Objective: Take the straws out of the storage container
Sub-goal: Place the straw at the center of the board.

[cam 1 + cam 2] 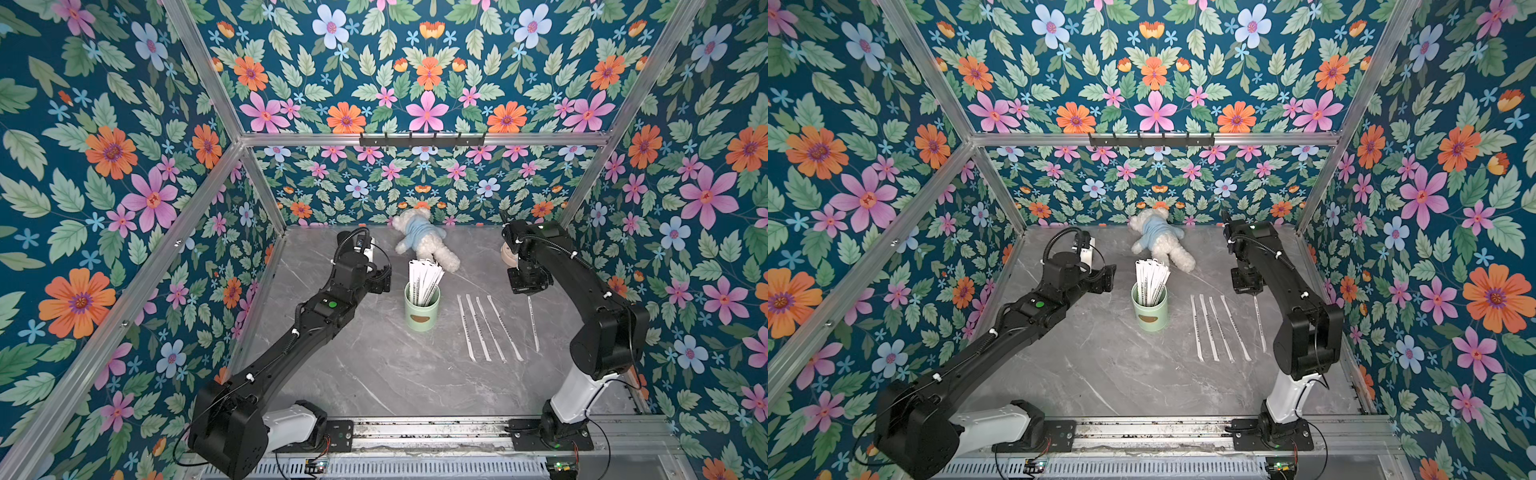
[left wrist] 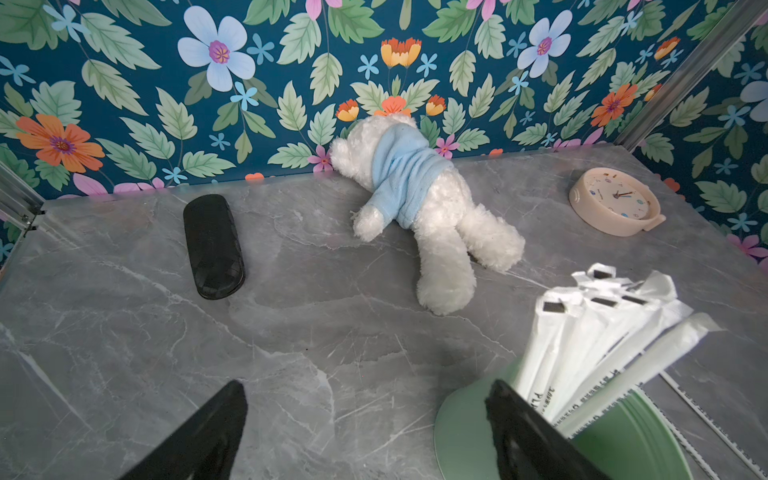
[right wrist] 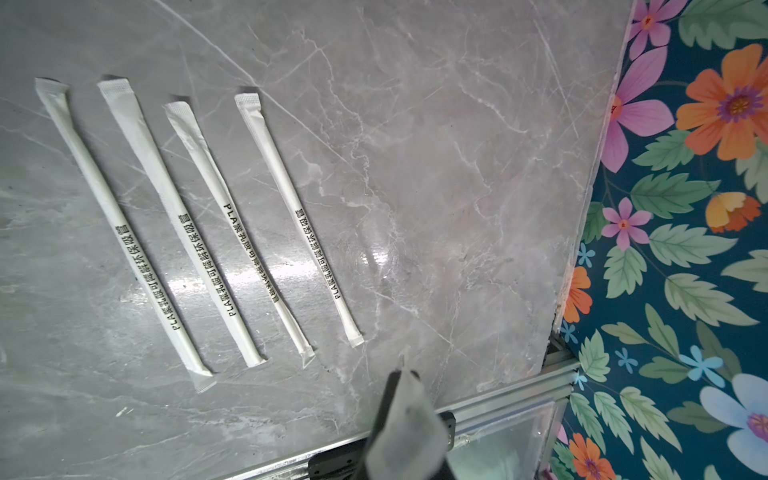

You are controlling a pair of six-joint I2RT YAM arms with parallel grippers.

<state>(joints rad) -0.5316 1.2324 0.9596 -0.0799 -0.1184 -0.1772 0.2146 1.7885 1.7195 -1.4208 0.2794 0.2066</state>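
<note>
The table is clear beside the row's nearest straw, so my right gripper next needs to lower toward the row of straws and release its straw on the bare table (image 1: 520,328) (image 3: 360,220) there.
The storage container (image 1: 422,309), a mint-green cup with a brown oval mark, stands mid-table in both top views, and several white wrapped straws (image 1: 424,278) stick up out of it. Several more straws (image 1: 484,328) lie side by side on the table to its right, also plain in the right wrist view (image 3: 199,232). My right gripper (image 1: 528,293) points down just right of that row, shut on the top end of one straw (image 1: 534,326). Its wrapper (image 3: 405,428) shows blurred at the jaws. My left gripper (image 2: 365,415) is open above and to the left of the cup (image 2: 461,428).
A white teddy bear in a blue sweater (image 1: 424,243) lies at the back wall. A round pinkish clock (image 2: 615,201) lies back right, mostly behind my right arm from above. A black case (image 2: 214,245) lies back left. Floral walls enclose three sides, and a metal rail (image 1: 428,430) runs along the front.
</note>
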